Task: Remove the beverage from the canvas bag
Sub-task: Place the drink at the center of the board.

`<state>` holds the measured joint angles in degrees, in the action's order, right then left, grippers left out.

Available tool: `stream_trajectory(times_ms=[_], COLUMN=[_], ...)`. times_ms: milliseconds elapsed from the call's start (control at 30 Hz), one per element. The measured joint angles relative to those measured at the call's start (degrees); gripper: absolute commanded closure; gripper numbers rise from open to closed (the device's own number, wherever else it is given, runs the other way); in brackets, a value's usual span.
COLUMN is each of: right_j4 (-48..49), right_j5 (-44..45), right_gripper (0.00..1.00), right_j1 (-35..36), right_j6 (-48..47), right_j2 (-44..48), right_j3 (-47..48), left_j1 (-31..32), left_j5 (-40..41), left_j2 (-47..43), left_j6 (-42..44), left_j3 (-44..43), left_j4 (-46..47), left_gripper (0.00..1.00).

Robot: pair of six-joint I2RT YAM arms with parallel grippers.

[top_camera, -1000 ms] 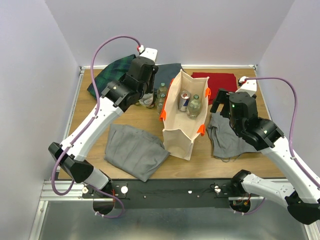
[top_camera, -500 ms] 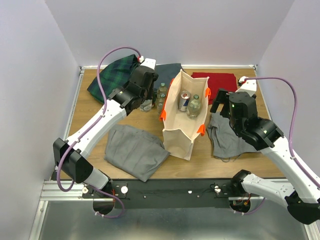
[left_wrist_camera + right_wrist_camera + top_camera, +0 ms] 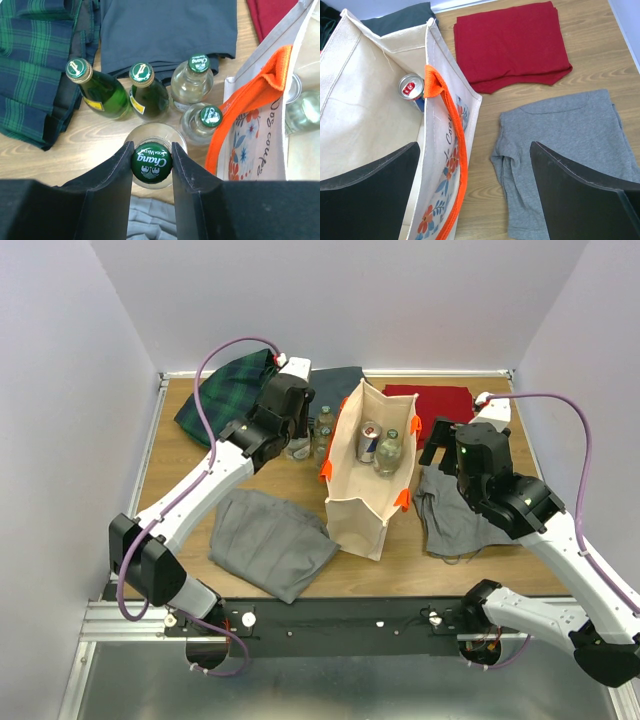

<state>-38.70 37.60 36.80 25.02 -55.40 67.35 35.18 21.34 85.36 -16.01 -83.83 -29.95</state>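
Observation:
The bare wood beside the clear bottles is below my left gripper, so my left gripper will next lower the Chang bottle onto this free spot and let go of its cap.
The cream canvas bag (image 3: 362, 502) with orange handles (image 3: 416, 427) stands upright mid-table, and it also shows in the left wrist view (image 3: 260, 145) and the right wrist view (image 3: 375, 100). Inside it are a red-and-blue can (image 3: 368, 441) (image 3: 411, 89) and a clear bottle (image 3: 389, 451). My left gripper (image 3: 296, 443) (image 3: 151, 160) is shut on the green cap of a clear Chang bottle (image 3: 155, 130), outside the bag on its left. That bottle is next to two green bottles (image 3: 102, 92) and two clear ones (image 3: 191, 82). On the bag's right my right gripper (image 3: 440, 445) (image 3: 474, 150) hangs open and empty.
A green plaid cloth (image 3: 225, 385) and a dark grey-blue cloth (image 3: 338, 383) lie at the back left. A red cloth (image 3: 432, 400) lies at the back right. A grey cloth (image 3: 268, 540) is at the front left, and a grey T-shirt (image 3: 455, 515) lies under my right gripper.
My left arm has shifted slightly, bringing the gripped bottle in close beside the group of bottles. The right arm and the bag have not moved.

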Motion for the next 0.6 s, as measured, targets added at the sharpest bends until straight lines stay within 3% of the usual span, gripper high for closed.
stream_trajectory(times_ms=[600], right_j4=[0.0], right_j5=[0.0], right_gripper=[0.00], right_j1=[0.0], right_j6=[0.0], right_j2=[0.0], right_j3=[0.0], left_j1=[-0.2], left_j5=[0.0], left_j2=[1.2], left_j6=[-1.6], left_j3=[6.6], left_j4=[5.9], left_gripper=[1.00])
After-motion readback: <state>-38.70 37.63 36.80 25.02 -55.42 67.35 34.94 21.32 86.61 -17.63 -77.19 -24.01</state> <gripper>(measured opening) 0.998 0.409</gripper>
